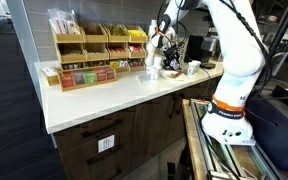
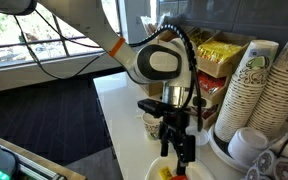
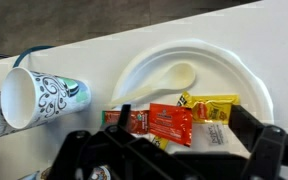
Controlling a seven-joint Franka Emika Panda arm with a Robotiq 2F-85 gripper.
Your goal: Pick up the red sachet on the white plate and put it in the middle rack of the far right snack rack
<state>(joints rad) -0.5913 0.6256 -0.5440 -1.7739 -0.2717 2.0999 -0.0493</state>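
My gripper lowers toward the plate with a slight turn next, its open fingers to either end of the red sachet [image 2: 179, 177] [image 3: 171, 123], as the sachet lies flat below.
The red sachet [image 3: 170, 122] lies flat on the white plate [image 3: 239, 75] in the wrist view, among a yellow sachet [image 3: 210, 106], a red-and-green sachet [image 3: 125, 121] and a white sachet [image 3: 215, 137]. A white plastic spoon [image 3: 162, 79] also lies on the plate. My gripper [image 3: 174, 142] is open and empty, just above the plate, with one finger on each side of the sachets. In both exterior views the gripper [image 1: 174, 64] [image 2: 179, 150] points down over the plate [image 2: 160, 168]. The snack rack [image 1: 136, 45] is the end column of the wooden organiser; its middle rack [image 1: 136, 48] holds packets.
A patterned paper cup [image 3: 39, 96] stands next to the plate. A low wooden box of coloured packets [image 1: 84, 75] sits before the organiser. Stacks of paper cups [image 2: 256, 90] and a coffee machine [image 1: 196, 47] stand close by. The counter edge [image 1: 114, 110] runs along the front.
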